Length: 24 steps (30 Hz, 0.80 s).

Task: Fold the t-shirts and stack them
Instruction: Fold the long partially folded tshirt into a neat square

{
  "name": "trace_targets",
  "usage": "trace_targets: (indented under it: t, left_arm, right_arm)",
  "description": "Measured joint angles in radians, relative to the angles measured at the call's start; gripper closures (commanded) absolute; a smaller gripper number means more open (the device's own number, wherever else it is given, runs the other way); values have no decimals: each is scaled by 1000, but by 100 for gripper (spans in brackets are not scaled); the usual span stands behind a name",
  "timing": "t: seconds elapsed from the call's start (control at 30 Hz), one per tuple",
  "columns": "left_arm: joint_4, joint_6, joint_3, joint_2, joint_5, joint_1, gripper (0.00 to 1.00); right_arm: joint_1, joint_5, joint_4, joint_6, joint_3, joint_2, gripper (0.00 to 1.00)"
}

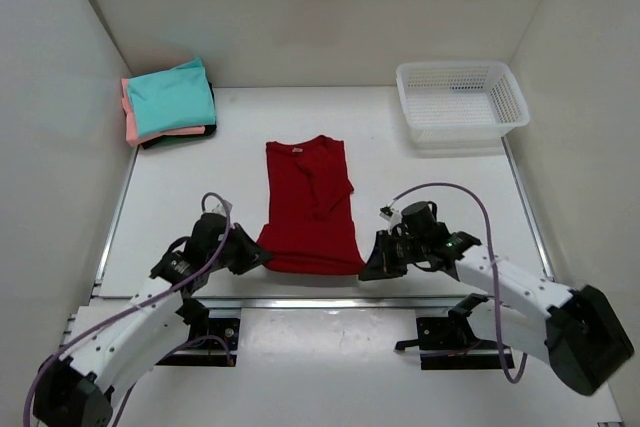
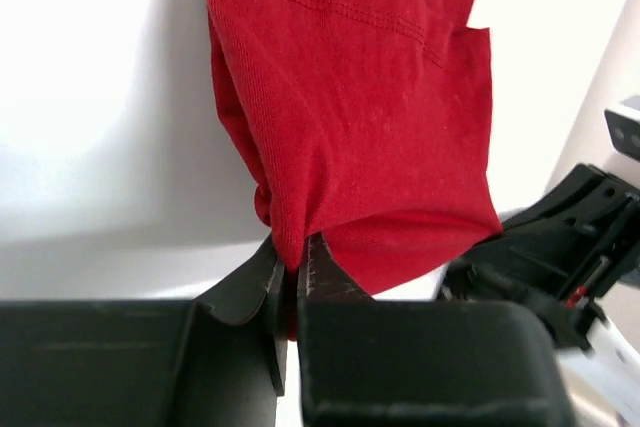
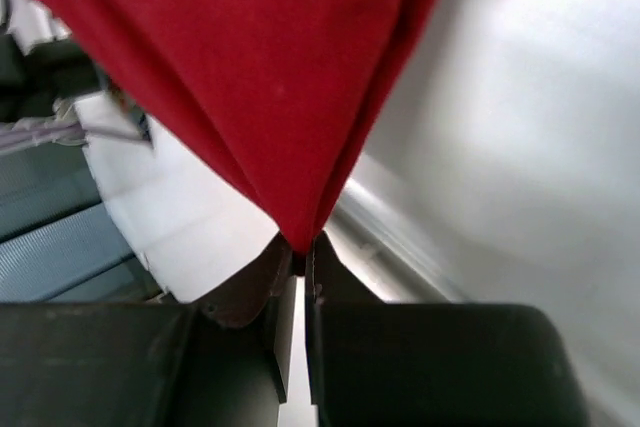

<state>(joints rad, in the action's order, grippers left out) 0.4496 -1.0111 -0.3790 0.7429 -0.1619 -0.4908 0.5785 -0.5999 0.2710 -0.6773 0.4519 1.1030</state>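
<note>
My right gripper will move its corner of the t-shirt outward over the cloth to the collar end [image 1: 328, 146] and open, because the t-shirt still lies long with both hem corners pinched.
The dark red t-shirt [image 1: 309, 205] lies in the middle of the table, folded lengthwise with its collar away from me. My left gripper [image 1: 262, 258] is shut on its near left hem corner, seen as red cloth [image 2: 350, 97] pinched between the jaws in the left wrist view. My right gripper [image 1: 364, 267] is shut on the near right hem corner, where red cloth [image 3: 260, 77] hangs taut from the jaws. A stack of folded t-shirts sits at the back left: teal [image 1: 170, 97] on top, salmon-pink [image 1: 130, 119] under it, a dark one [image 1: 185, 136] at the bottom.
A white plastic mesh basket [image 1: 460, 99] stands at the back right. White walls enclose the table on three sides. A metal rail [image 1: 330, 301] runs along the table's near edge, by both grippers.
</note>
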Motion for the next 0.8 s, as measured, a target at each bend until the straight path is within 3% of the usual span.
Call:
trace_targets:
  t: [0.2,0.43,0.6,0.8]
  left_arm:
    - [140,-58,60,-206,-102,-5,90]
    - [182,-55,55,-161,-169,14,80]
    - [162,-29,-19,6,-196,48,75]
    - [128,88,-349,417,-213,167,74]
  right_arm:
    - [15,-50,76,-94,-53,-235,100]
    - [9,-99,128,-103,-36,-187,100]
    - [-62,-129,196,-35,81,-41,100]
    - [-186,-140,313,111,497,293,100]
